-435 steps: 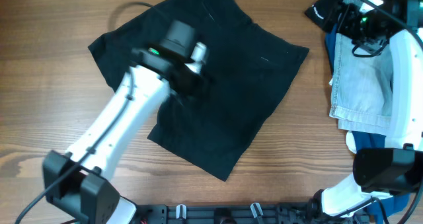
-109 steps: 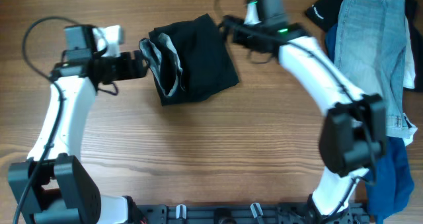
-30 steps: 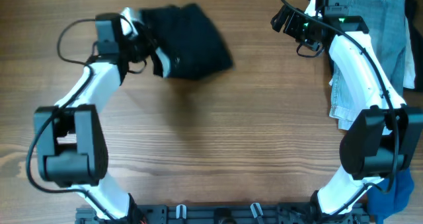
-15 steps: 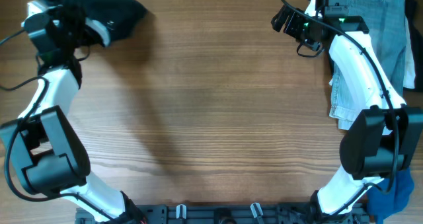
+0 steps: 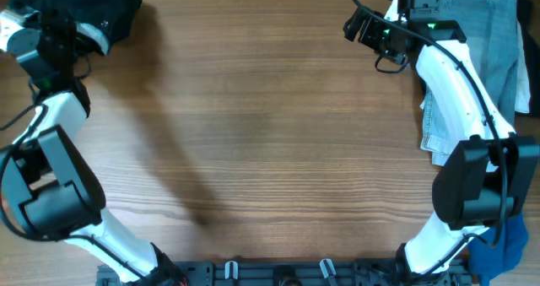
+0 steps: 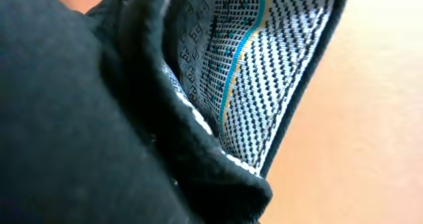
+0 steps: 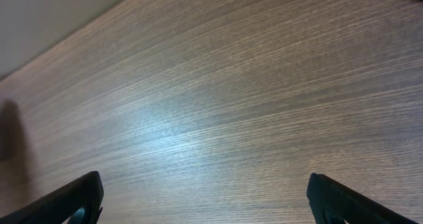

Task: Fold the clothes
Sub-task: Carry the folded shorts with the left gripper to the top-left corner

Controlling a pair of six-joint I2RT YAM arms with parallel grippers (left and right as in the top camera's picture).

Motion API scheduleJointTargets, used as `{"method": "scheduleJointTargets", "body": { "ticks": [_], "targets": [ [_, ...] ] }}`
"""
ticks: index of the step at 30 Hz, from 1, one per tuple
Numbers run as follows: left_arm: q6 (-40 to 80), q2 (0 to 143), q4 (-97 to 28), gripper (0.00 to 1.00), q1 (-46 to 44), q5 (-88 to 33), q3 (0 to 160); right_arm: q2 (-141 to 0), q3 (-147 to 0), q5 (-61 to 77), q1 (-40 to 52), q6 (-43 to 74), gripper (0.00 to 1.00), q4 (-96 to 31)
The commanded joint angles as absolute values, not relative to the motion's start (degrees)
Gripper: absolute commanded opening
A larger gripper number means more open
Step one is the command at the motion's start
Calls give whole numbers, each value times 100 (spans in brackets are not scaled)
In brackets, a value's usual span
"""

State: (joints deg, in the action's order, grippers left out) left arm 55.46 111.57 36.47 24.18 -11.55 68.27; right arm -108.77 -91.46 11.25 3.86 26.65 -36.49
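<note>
The shorts are bunched and the waistband curls open, so my left gripper needs to go lower and pull back next, to bring the waistband [image 6: 264, 72] down onto the bare wood.
The clothes [image 5: 105, 8], a folded bundle of black shorts, are at the far-left back corner of the table. My left gripper [image 5: 72, 29] is buried in them and shut on the fabric; its fingers are hidden. In the left wrist view black cloth [image 6: 73, 118] fills the left side, and the pale patterned inner waistband [image 6: 264, 72] curls open over the wood. My right gripper [image 5: 359, 26] hovers at the back right, well away from the clothes. It is open, with both fingertips [image 7: 73, 197] spread wide over bare wood and nothing between them [image 7: 208, 207].
Light-blue denim jeans [image 5: 477, 58] lie along the right edge under and beside the right arm. A blue cloth [image 5: 506, 248] sits at the front right corner. The table's far edge [image 7: 59, 32] shows in the right wrist view.
The left arm has swung the black bundle from the back middle to the far-left corner, its gripper now shut on it. The right arm has hardly moved and stays open.
</note>
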Motion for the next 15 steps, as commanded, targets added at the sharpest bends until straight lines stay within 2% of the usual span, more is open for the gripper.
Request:
{"method": "scheduleJointTargets", "body": {
  "ticks": [1, 3, 5, 9, 10, 11, 12, 13, 15],
  "targets": [
    [5271, 11577, 3769, 4, 2449, -1085, 7271, -10842, -9174, 910, 434, 2565, 100, -3638],
    [5249, 11767, 3675, 4, 2451, -1090, 7273, -10842, -9174, 893, 434, 2565, 100, -3642],
    [5116, 12005, 2709, 4, 2451, -1466, 7273, -10842, -9174, 893, 434, 2567, 100, -3645],
    [5116, 12020, 930, 6, 2482, -1446, 7273, -10842, -9174, 893, 434, 2565, 100, -3627],
    [5116, 12020, 685, 15, 2510, -1448, 7273, -10842, -9174, 893, 434, 2567, 100, -3629],
    [5116, 12018, 510, 36, 2552, -1452, 7273, -10842, -9174, 895, 434, 2567, 100, -3629],
    [5111, 12011, 410, 47, 2593, -1507, 7273, -10842, -9174, 895, 434, 2565, 100, -3629],
    [4954, 11998, 401, 50, 2617, -1619, 7273, -10842, -9174, 895, 434, 2567, 100, -3629],
    [4357, 11826, 427, 72, 2681, -1909, 7273, -10842, -9174, 895, 434, 2565, 100, -3634]
  ]
}}
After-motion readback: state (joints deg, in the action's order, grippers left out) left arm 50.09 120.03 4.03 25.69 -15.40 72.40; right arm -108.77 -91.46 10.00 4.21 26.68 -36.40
